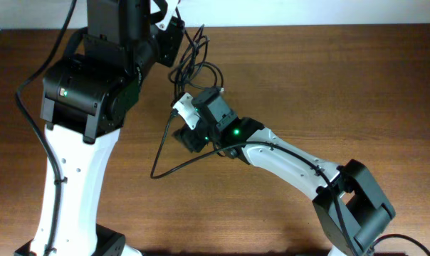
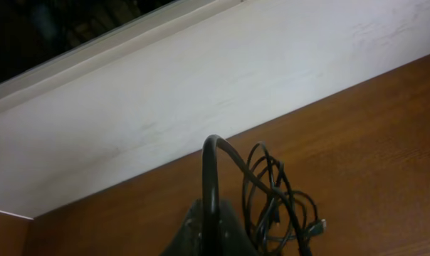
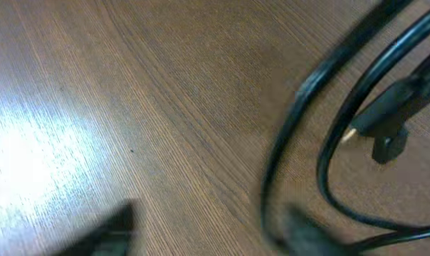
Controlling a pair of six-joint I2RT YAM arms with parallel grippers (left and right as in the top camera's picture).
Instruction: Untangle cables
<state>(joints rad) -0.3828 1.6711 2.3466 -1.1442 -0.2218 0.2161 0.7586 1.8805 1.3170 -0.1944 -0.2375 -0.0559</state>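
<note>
My left gripper holds the cord and will move away from the bundle [image 2: 275,203] and down to the bare table corner [image 2: 62,226], to its left in the overhead view, and release the cord there.
The cables [image 1: 195,62] are thin black cords tangled in a bundle at the back of the table, just right of my left gripper [image 1: 175,48]. The right arm's own cable [image 1: 158,160] runs forward from my right gripper, bends sharply and goes over my right wrist. In the left wrist view the left gripper [image 2: 211,231] is shut on a black cord [image 2: 210,171] that arches up and over into the bundle [image 2: 275,203]. My right gripper [image 1: 184,122] hovers low over the table in front of the bundle. Its blurred fingers [image 3: 204,231] are wide apart, with bare wood between them. A cord loop [image 3: 286,153] and a plug [image 3: 386,121] lie by its right finger.
The wooden table [image 1: 329,85] ends at a pale wall [image 2: 201,92] right behind the bundle. The left arm's white and black body [image 1: 80,114] fills the left side. The right arm [image 1: 300,167] reaches in from the front right.
</note>
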